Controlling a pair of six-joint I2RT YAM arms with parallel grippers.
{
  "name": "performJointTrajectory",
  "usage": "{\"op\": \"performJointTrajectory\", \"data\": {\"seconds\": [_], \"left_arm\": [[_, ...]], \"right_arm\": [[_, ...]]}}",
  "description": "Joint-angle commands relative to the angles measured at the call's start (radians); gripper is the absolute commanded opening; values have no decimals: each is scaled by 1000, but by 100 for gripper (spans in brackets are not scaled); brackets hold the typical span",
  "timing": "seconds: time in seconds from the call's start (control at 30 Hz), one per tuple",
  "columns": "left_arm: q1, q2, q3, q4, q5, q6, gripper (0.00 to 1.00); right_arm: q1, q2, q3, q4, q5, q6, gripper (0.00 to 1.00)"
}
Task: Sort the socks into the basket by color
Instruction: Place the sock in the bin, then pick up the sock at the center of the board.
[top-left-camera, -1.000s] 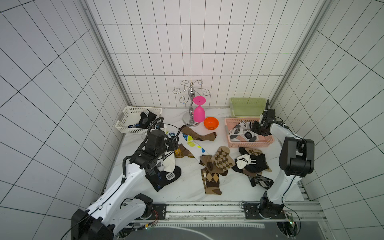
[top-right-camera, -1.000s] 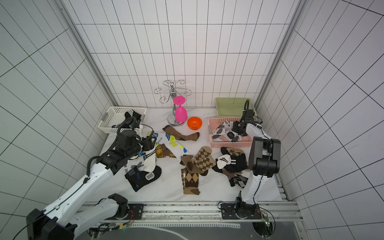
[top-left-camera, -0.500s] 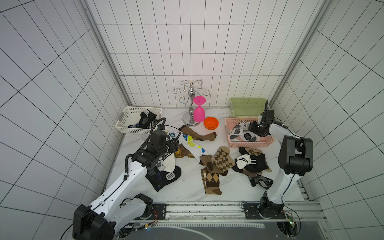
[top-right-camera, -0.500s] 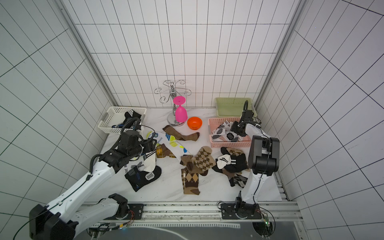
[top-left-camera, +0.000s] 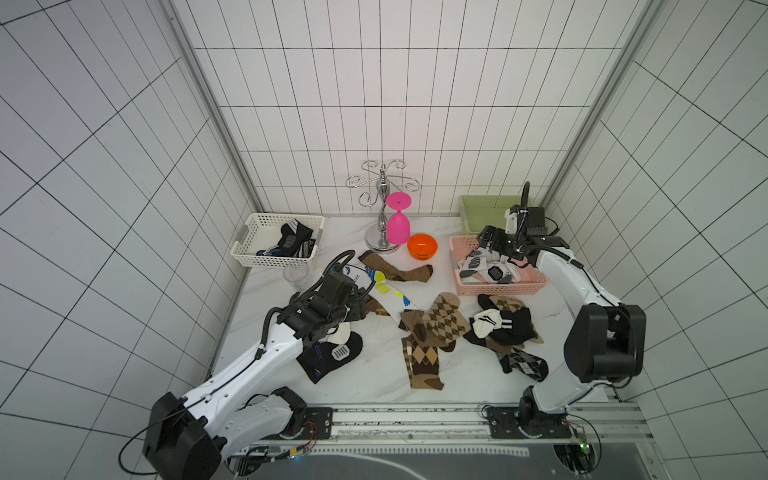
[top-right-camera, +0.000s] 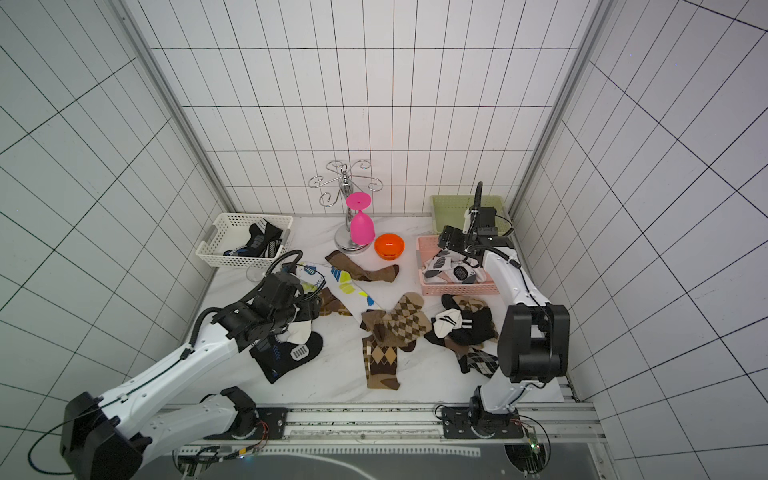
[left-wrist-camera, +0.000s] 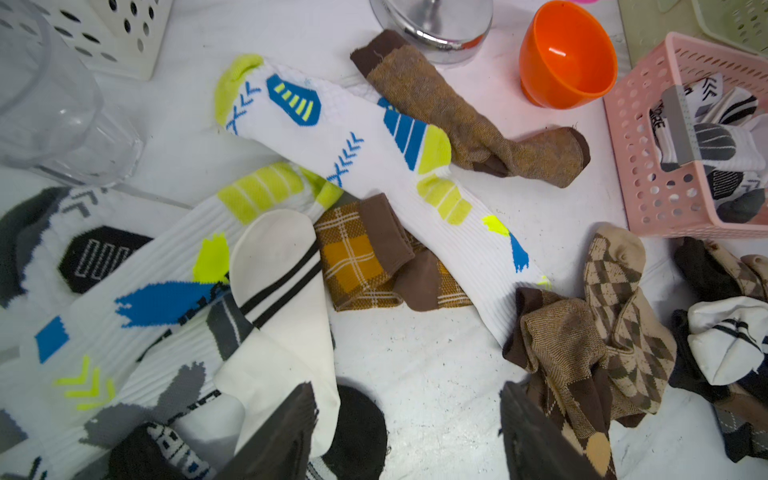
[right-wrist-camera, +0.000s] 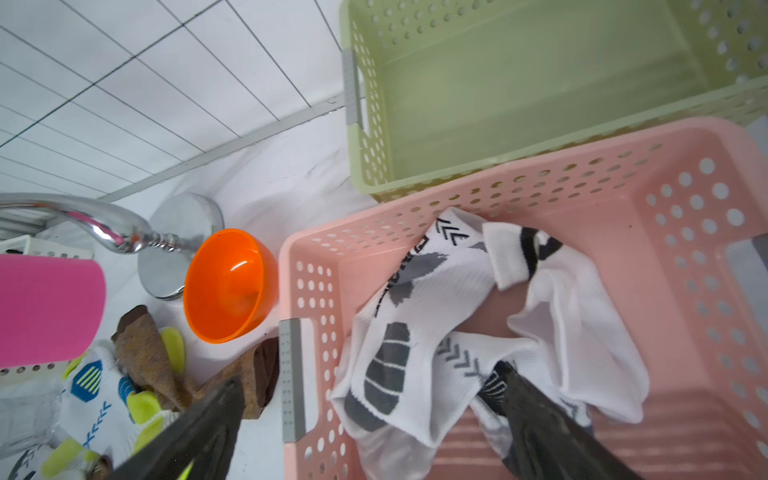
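Note:
The loose black sock's rounded edge (left-wrist-camera: 364, 425) sticks out clear of the white black-striped sock (left-wrist-camera: 282, 282), so my left gripper will next come back toward my base and down onto that edge.
Socks lie loose across the table: a white sock with yellow-blue prints (top-left-camera: 386, 291), a brown sock (top-left-camera: 399, 270), a brown argyle heap (top-left-camera: 436, 324), a black-and-white heap (top-left-camera: 503, 328) and a black sock with blue marks (top-left-camera: 332, 357). White socks with grey marks (right-wrist-camera: 436, 299) lie in the pink basket (top-left-camera: 498, 287). A black sock (top-left-camera: 291, 241) is in the white basket (top-left-camera: 249, 257). My left gripper (left-wrist-camera: 405, 419) is open low over the table, one finger (left-wrist-camera: 286, 428) above a white black-striped sock (left-wrist-camera: 282, 282). My right gripper (right-wrist-camera: 365, 399) hangs open and empty across the pink basket's end wall.
An empty green basket (right-wrist-camera: 540, 83) stands behind the pink one. A metal stand holds a pink glass (top-left-camera: 397, 224) at the back, with an orange bowl (top-left-camera: 422, 246) beside it. A clear glass (top-left-camera: 297, 276) stands in front of the white basket.
My right gripper has gone from shut to wide open over the pink basket. The left arm has shifted only slightly above the socks.

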Motion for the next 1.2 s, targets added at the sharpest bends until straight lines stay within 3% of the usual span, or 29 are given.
{"op": "performJointTrajectory", "data": {"seconds": [0.0,0.4,0.63,0.93,1.03,1.17], "left_arm": [[-57,-10,-57,-52,-50,-96,68],[-226,120,-191,1,-72,-182,59],[-242,175,-213,52,-100,-179,56],[-243,277,-231,99,-154,-182,62],[-244,284,-239,111,-158,-185,53],[-248,260,-237,104,-163,-186,27]], "right_arm": [[52,-64,-76,-43,-5,-9,99],[109,-137,-91,-59,-33,-9,99],[110,-150,-97,-62,-40,-13,99],[113,-156,-88,-69,-47,-18,99],[112,-162,-88,-72,-48,-20,99],[113,-167,-87,-72,-50,-19,99]]}}
